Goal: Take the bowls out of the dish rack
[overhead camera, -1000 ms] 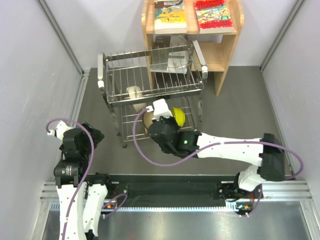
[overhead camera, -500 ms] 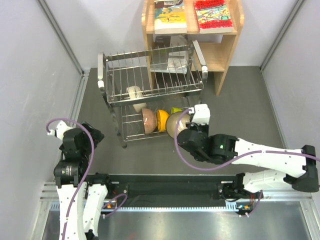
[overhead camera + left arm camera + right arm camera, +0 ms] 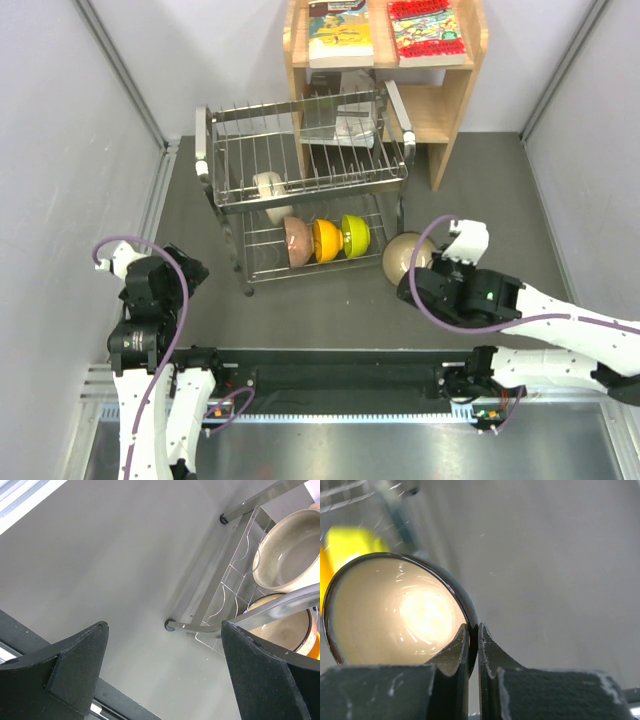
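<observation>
My right gripper moves the bowl away from the rack and outward next. It then brings the bowl down onto that dark surface, since the table beside the rack lies bare.
The steel wire dish rack point(image 3: 238, 150) stands at the back middle. Its lower tier holds a cream-white bowl point(image 3: 270, 187) at the back left. Its lower tier holds a pinkish-brown bowl point(image 3: 297, 241), an orange bowl point(image 3: 326, 240) and a yellow-green bowl point(image 3: 355, 235). My right gripper point(image 3: 418, 271) is shut on the rim of a bowl point(image 3: 403, 256) with a pale inside and dark outside, held just right of the rack. The right wrist view shows the fingers point(image 3: 473, 630) pinching that bowl point(image 3: 390, 610). My left gripper point(image 3: 165, 675) is open and empty, near the rack's front left foot point(image 3: 170, 625).
A wooden bookshelf point(image 3: 450, 110) with books stands behind the rack at the right. Grey walls close in both sides. A black rail point(image 3: 340, 372) runs along the near edge. Dark table surface point(image 3: 480, 190) lies to the right of the rack.
My right gripper has drawn the pale-inside bowl out of the rack's lower tier and carried it right, clear of the rack. The left arm has not moved.
</observation>
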{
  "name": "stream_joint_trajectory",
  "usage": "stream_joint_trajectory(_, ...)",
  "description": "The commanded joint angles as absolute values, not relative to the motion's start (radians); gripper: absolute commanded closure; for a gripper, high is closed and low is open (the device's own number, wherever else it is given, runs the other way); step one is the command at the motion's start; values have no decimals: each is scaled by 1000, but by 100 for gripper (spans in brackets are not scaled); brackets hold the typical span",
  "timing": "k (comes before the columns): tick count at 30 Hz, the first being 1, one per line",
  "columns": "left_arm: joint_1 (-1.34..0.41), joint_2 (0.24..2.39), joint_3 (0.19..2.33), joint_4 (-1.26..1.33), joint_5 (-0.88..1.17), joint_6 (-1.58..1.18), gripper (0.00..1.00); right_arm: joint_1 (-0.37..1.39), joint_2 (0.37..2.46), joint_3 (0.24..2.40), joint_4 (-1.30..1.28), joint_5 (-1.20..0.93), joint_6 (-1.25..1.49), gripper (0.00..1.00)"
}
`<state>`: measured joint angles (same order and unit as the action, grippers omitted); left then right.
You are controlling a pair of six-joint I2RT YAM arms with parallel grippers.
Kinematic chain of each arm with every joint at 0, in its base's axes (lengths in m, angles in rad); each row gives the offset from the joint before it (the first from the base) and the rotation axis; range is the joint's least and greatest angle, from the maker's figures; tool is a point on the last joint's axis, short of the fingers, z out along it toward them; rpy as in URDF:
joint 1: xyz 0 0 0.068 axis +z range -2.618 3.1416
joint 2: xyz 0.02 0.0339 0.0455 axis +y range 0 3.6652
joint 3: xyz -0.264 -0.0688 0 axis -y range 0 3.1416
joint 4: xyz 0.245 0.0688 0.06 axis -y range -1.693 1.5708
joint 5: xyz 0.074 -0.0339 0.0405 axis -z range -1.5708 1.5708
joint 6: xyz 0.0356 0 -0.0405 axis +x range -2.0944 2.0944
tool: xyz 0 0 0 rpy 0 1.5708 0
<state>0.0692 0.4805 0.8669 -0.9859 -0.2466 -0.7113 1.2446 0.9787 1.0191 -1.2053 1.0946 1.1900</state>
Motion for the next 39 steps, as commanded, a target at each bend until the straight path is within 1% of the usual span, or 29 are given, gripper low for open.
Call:
stream_joint_trajectory(1, 68, 492, 865, -922, -238, -701, 1, 1131, 928, 1017, -1200, 1172, 1224, 100)
stream_joint_trajectory(5, 67, 492, 865, -922, -236, -700, 1, 1069, 894, 986, -1146, 1174, 1177, 100)
stream_joint_trajectory(11, 67, 499, 864, -917, -233, -698, 1, 907, 887, 943, -996, 1126, 1019, 100)
stream_joint_trajectory(14, 67, 502, 864, -916, -232, -696, 1, 812, 896, 908, -864, 1065, 916, 100)
stream_joint_trajectory(15, 67, 502, 864, -916, -232, -696, 1, 761, 894, 896, -771, 1042, 837, 100)
stream_joint_trajectory(19, 67, 503, 865, -916, -229, -695, 1, 641, 903, 838, -597, 918, 720, 100)
stream_joint_trajectory(24, 67, 503, 864, -913, -230, -693, 1, 470, 994, 824, -448, 793, 612, 100)
stream_joint_trajectory(30, 68, 503, 864, -913, -229, -692, 1, 355, 1127, 813, -322, 693, 581, 100)
stream_joint_trajectory(39, 67, 509, 864, -911, -226, -690, 1, 278, 1302, 811, -210, 658, 604, 100)
